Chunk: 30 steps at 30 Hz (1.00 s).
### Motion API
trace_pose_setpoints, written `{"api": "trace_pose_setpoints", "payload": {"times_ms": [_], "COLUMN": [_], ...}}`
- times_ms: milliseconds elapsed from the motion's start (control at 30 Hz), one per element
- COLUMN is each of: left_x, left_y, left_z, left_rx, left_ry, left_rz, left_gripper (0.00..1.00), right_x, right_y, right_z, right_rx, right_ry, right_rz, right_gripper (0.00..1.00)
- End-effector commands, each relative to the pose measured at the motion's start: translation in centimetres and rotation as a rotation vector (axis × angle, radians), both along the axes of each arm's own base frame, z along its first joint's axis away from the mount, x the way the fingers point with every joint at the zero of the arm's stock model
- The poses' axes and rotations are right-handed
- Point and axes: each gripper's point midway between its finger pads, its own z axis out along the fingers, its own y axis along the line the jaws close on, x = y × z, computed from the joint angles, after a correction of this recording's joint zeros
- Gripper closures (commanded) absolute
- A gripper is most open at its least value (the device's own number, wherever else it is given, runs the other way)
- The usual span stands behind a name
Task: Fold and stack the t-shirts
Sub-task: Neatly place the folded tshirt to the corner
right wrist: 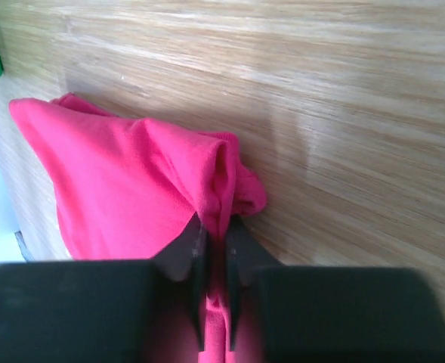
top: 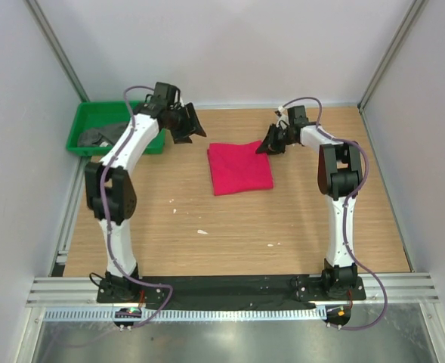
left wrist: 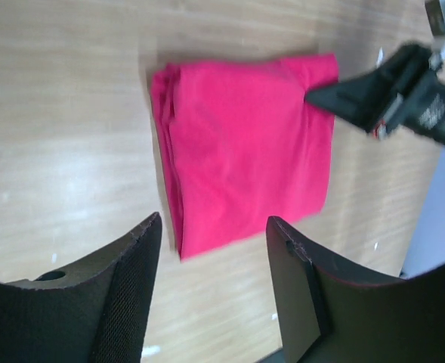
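The right gripper draws back next and releases the red t-shirt on the table's bare near corner, since that lies to its right in the top view.
A crimson-red t-shirt (top: 239,168) lies folded into a rough square on the wooden table, mid-back. My right gripper (top: 266,144) is at its far right corner, shut on a pinched fold of the red t-shirt (right wrist: 131,181), with the cloth bunched up between the two fingers (right wrist: 241,249). My left gripper (top: 190,128) hovers open to the left of the red t-shirt (left wrist: 245,151), apart from it, with nothing between its fingers (left wrist: 143,257). A dark grey t-shirt (top: 101,136) lies crumpled in the tray, partly hidden by my left arm.
The green plastic tray (top: 86,121) stands at the back left corner, against the white wall. Small white specks (top: 202,231) dot the wood nearer my bases. A metal rail runs along the near table edge (top: 230,291).
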Motion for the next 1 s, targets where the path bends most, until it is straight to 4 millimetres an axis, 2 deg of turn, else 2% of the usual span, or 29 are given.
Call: {"api": "trace_pose_setpoints", "payload": {"times_ms": [0, 33, 67, 100, 133, 200, 233, 267, 300, 333, 367, 400, 433, 467, 500, 533, 567, 600, 633, 667, 700, 867, 900, 933, 967], "left_x": [-3.8, -4.5, -5.6, -7.2, -8.8, -11.3, -13.2, -14.2, -15.3, -16.7, -17.4, -18.0, -18.8, -19.2, -19.7, -20.3, -20.6, -21.1, -21.3, -21.8, -22.1, -23.4, -23.8, -23.9, -24.2], "left_y": [0.4, 0.3, 0.2, -0.2, -0.3, -1.2, -1.2, -1.4, -2.0, -1.7, -1.8, -1.6, -1.4, -1.2, -1.0, -0.8, -0.7, -0.5, -0.4, -0.4, -0.3, -0.4, -0.5, -0.5, -0.5], "left_z": [3.9, 4.3, 4.1, 5.9, 4.0, 4.1, 3.9, 4.0, 3.9, 4.2, 4.1, 4.3, 4.5, 4.7, 4.8, 5.3, 5.4, 5.4, 5.6, 5.9, 6.1, 6.1, 5.8, 5.8, 6.0], "left_rx": [-0.018, -0.033, -0.038, -0.055, -0.047, -0.067, -0.077, -0.081, -0.083, -0.088, -0.093, -0.1, -0.106, -0.106, -0.1, -0.102, -0.102, -0.097, -0.099, -0.106, -0.109, -0.134, -0.143, -0.148, -0.154], "left_ry": [-0.076, -0.088, -0.079, -0.119, -0.078, -0.072, -0.063, -0.064, -0.069, -0.081, -0.079, -0.084, -0.09, -0.097, -0.097, -0.112, -0.114, -0.11, -0.117, -0.124, -0.127, -0.129, -0.12, -0.122, -0.127], "left_rz": [-0.011, -0.01, -0.018, -0.036, -0.048, -0.077, -0.092, -0.103, -0.124, -0.133, -0.14, -0.144, -0.152, -0.159, -0.17, -0.178, -0.185, -0.196, -0.201, -0.213, -0.215, -0.253, -0.263, -0.268, -0.275], "left_gripper": [0.41, 0.42, 0.43, 0.43, 0.43, 0.43, 0.43, 0.44, 0.44, 0.44, 0.44, 0.45, 0.45, 0.46, 0.45, 0.46, 0.46, 0.46, 0.46, 0.46, 0.46, 0.48, 0.48, 0.48, 0.49], "right_x": [1.0, 0.2, 0.5, -0.9, -0.4, -1.3, -1.7, -2.7, -4.1, -4.4, -5.5, -7.7, -8.4, -10.0, -12.4, -13.8, -15.6, -18.1, -19.5, -21.2, -23.4, -29.9, -30.9, -32.3, -33.8], "right_y": [-0.5, -1.0, -1.3, -2.0, -3.2, -4.4, -6.2, -7.5, -9.0, -10.8, -12.4, -13.3, -14.0, -15.9, -16.7, -17.8, -19.9, -20.9, -21.8, -22.8, -24.0, -27.4, -28.1, -29.4, -29.7], "right_z": [1.0, 0.3, 0.7, -0.4, 1.7, 2.4, 2.9, 3.0, 2.0, 3.3, 2.9, 1.4, 2.7, 2.2, 1.0, 0.9, 1.9, 0.7, 0.7, 1.6, 0.9, 2.0, 2.7, 2.8, 2.7], "right_rx": [-0.004, -0.017, -0.024, -0.028, -0.07, -0.103, -0.159, -0.197, -0.245, -0.253, -0.274, -0.294, -0.257, -0.294, -0.324, -0.346, -0.349, -0.389, -0.404, -0.425, -0.455, -0.55, -0.573, -0.587, -0.602], "right_ry": [0.003, 0.033, 0.008, 0.069, 0.014, 0.035, 0.037, 0.069, 0.109, 0.107, 0.141, 0.198, 0.198, 0.231, 0.276, 0.296, 0.305, 0.348, 0.361, 0.353, 0.392, 0.434, 0.409, 0.434, 0.463], "right_rz": [-0.114, -0.154, -0.194, -0.265, -0.344, -0.434, -0.547, -0.606, -0.674, -0.813, -0.881, -0.935, -1.016, -1.098, -1.134, -1.189, -1.29, -1.326, -1.36, -1.398, -1.436, -1.497, -1.493, -1.538, -1.543], "right_gripper": [0.96, 0.99, 0.99, 0.98, 0.98, 0.99, 0.99, 0.99, 0.99, 0.99, 0.99, 0.99, 0.99, 0.99, 0.99, 0.99, 0.99, 0.99, 0.99, 0.99, 0.99, 0.99, 0.99, 0.99, 0.99]}}
